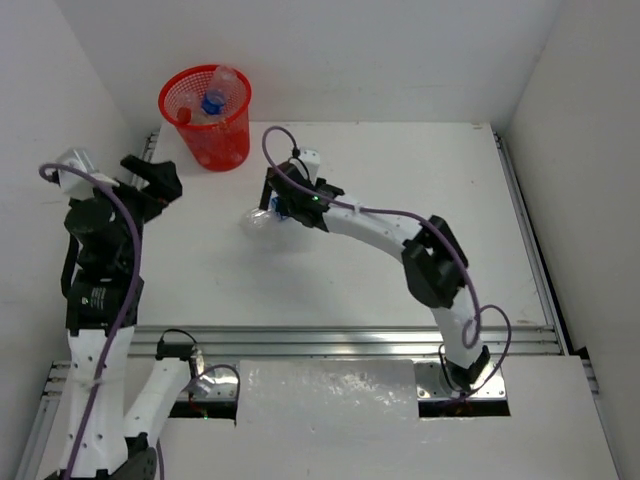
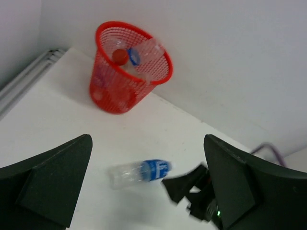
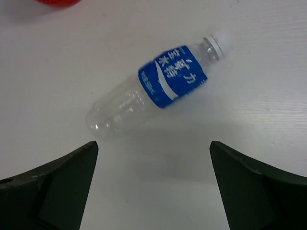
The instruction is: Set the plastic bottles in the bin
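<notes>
The bottle lies slantwise to the right gripper's open fingers, so the right gripper will next turn and lower to close across the bottle's clear base end (image 1: pixel 259 218) (image 3: pixel 118 108).
The red mesh bin (image 1: pixel 205 115) stands at the far left of the table, against the back wall. Inside it lie plastic bottles, one with a blue cap (image 2: pixel 144 50) and one with a red cap (image 2: pixel 120 56). One more clear bottle with a blue label (image 3: pixel 158 91) lies on its side on the table (image 1: pixel 258 220). My right gripper (image 3: pixel 153 143) hovers open just above and beside it, not touching it. My left gripper (image 2: pixel 147 139) is open and empty, raised at the table's left side, a short way from the bin (image 2: pixel 129 67). It looks down on the lying bottle (image 2: pixel 139 172).
White walls close in the table (image 1: pixel 400 200) at the back and on both sides. A metal rail (image 1: pixel 350 340) runs along the near edge. The right arm (image 1: pixel 430 260) arches over the middle of the table toward the bottle.
</notes>
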Tool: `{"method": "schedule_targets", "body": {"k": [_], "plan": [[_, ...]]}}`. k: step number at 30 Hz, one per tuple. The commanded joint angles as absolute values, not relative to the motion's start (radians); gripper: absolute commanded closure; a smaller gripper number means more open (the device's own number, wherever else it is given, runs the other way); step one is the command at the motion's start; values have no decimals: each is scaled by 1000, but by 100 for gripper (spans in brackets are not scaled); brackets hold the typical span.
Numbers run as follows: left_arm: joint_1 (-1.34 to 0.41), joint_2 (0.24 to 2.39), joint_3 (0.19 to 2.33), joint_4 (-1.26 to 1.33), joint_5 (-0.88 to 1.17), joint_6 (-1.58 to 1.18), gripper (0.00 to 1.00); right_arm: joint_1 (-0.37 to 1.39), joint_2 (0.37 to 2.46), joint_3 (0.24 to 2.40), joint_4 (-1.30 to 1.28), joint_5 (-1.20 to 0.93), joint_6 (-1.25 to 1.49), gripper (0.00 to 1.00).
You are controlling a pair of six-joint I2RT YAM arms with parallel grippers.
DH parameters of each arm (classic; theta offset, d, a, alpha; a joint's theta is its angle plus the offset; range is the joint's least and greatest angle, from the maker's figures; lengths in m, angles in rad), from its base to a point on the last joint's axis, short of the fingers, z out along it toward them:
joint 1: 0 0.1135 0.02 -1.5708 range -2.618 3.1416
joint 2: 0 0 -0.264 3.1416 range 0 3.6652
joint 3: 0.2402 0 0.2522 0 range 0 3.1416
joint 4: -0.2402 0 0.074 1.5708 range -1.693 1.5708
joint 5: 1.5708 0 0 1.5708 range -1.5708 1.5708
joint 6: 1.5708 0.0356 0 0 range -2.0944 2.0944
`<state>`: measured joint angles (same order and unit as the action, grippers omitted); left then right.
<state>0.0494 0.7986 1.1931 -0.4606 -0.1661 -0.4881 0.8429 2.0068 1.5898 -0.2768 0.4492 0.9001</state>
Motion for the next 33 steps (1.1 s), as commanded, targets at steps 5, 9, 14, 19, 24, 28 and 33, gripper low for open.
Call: {"method": "schedule_targets", "body": {"k": [5, 9, 14, 19, 24, 28, 33], "plan": [[-60, 582, 905, -503, -219, -405, 0, 828, 2379, 2074, -393, 586, 984, 1], [-64, 591, 829, -482, -251, -374, 0, 831, 2515, 2249, -304, 612, 816, 1], [-63, 592, 793, -456, -186, -374, 0, 825, 2582, 2248, -337, 632, 793, 1], [-63, 586, 788, -453, -169, -374, 0, 802, 2586, 2169, -385, 540, 818, 2], [-63, 591, 779, -453, -137, -374, 0, 782, 2456, 1921, -240, 434, 718, 49], [-63, 649, 767, -428, 47, -414, 0, 784, 2147, 1372, 100, 347, 586, 72], [-71, 782, 610, -65, 525, -610, 0, 769, 1615, 811, 627, 53, 419, 84]]}}
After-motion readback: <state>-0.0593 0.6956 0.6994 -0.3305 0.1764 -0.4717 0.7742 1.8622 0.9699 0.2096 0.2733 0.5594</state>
